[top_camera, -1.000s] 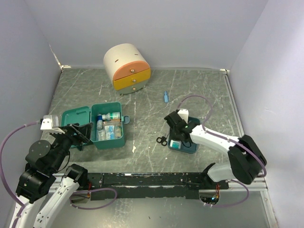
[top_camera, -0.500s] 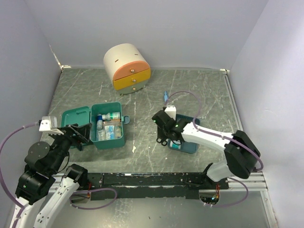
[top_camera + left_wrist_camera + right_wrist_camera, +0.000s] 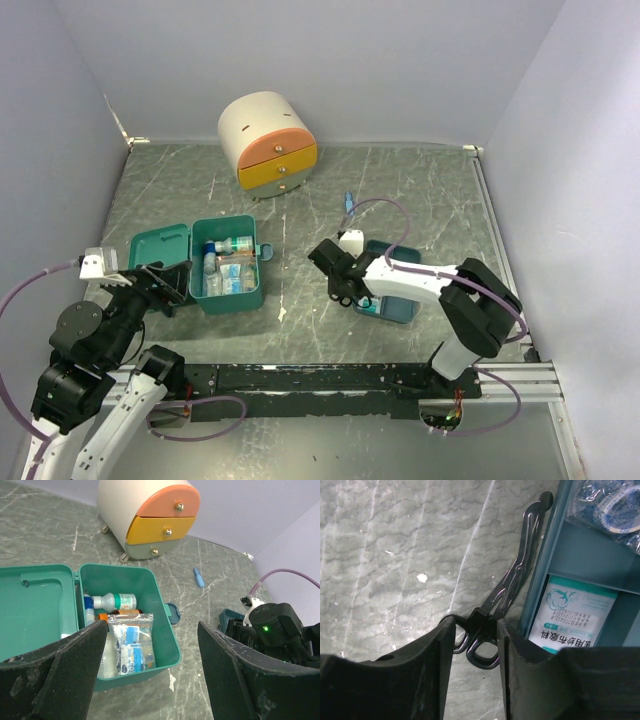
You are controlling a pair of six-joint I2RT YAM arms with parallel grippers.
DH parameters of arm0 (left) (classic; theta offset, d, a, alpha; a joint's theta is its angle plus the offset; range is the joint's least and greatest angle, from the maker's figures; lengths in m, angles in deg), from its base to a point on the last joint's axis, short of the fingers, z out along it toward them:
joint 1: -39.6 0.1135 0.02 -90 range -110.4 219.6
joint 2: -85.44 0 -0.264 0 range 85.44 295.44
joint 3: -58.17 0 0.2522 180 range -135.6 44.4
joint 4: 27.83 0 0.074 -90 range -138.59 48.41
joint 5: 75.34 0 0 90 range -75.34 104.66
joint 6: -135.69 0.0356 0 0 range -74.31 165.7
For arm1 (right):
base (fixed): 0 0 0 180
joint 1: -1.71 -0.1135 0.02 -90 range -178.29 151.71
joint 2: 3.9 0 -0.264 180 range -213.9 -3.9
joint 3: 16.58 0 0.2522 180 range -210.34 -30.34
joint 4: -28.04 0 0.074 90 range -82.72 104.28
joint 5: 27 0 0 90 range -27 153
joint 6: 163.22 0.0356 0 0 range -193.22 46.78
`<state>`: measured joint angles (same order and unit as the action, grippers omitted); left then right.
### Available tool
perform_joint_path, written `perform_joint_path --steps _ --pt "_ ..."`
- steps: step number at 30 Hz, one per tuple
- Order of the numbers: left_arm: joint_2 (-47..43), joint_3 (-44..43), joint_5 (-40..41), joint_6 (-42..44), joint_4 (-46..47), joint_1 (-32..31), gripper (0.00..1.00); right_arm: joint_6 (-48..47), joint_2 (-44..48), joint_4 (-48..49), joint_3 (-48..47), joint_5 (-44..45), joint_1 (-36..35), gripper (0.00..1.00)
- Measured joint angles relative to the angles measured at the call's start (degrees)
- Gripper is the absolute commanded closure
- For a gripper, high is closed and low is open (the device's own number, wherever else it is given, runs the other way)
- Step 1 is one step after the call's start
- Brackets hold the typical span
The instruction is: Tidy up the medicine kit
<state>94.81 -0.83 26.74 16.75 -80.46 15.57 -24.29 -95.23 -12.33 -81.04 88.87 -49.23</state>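
Note:
My right gripper shifts the scissors away from the side of the tray next, because that side crowds them. Then it moves outward past the scissors' loops onto the metal blades.
The medicine kit is a teal box that stands open at the left, its lid folded flat beside it. Inside lie a white bottle and clear bags of blue packets. My left gripper hovers open just in front of the kit, holding nothing. Black scissors lie on the table against the left wall of a dark-blue tray. My right gripper is down close over them, its fingers still part open just above the handle loops.
The tray holds a white-and-teal packet and a blue-and-white bag. A cream cabinet with orange and yellow drawers stands at the back. A small blue item lies behind the tray. Walls close in on three sides.
My right gripper moved left from above the tray to the scissors, and its jaws narrowed a little but have not yet closed on them. The left arm stayed still.

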Motion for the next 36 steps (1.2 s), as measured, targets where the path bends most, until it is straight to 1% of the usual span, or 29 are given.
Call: perform_joint_path --steps 4,12,14,17,22,26,28,32,36 --pt "0.0 0.0 0.2 0.0 0.0 0.0 0.16 2.1 -1.4 -0.3 -0.3 1.6 0.4 0.54" --pt "0.0 0.0 0.2 0.0 0.0 0.0 0.16 5.8 -3.3 -0.4 -0.5 3.1 1.6 0.53" --pt "0.0 0.0 0.2 0.0 0.0 0.0 0.16 6.2 -3.3 0.0 -0.3 3.0 2.2 0.53" --pt "0.0 0.0 0.2 0.0 0.0 0.0 0.16 6.0 -3.3 1.6 0.0 2.2 3.5 0.58" --pt "0.0 0.0 0.3 0.0 0.0 0.0 0.16 2.3 -4.5 4.3 -0.5 0.9 5.6 0.69" --pt "0.0 0.0 0.3 0.0 0.0 0.0 0.16 -1.7 -7.6 6.3 -3.6 0.3 5.9 0.75" --pt "0.0 0.0 0.3 0.0 0.0 0.0 0.16 -3.6 -9.0 7.1 -5.1 0.4 5.9 0.75" --pt "0.0 0.0 0.3 0.0 0.0 0.0 0.16 -6.4 -10.4 7.6 -6.5 0.7 5.9 0.70" --pt "0.0 0.0 0.3 0.0 0.0 0.0 0.16 -8.5 -10.7 8.3 -6.7 0.5 6.5 0.69"
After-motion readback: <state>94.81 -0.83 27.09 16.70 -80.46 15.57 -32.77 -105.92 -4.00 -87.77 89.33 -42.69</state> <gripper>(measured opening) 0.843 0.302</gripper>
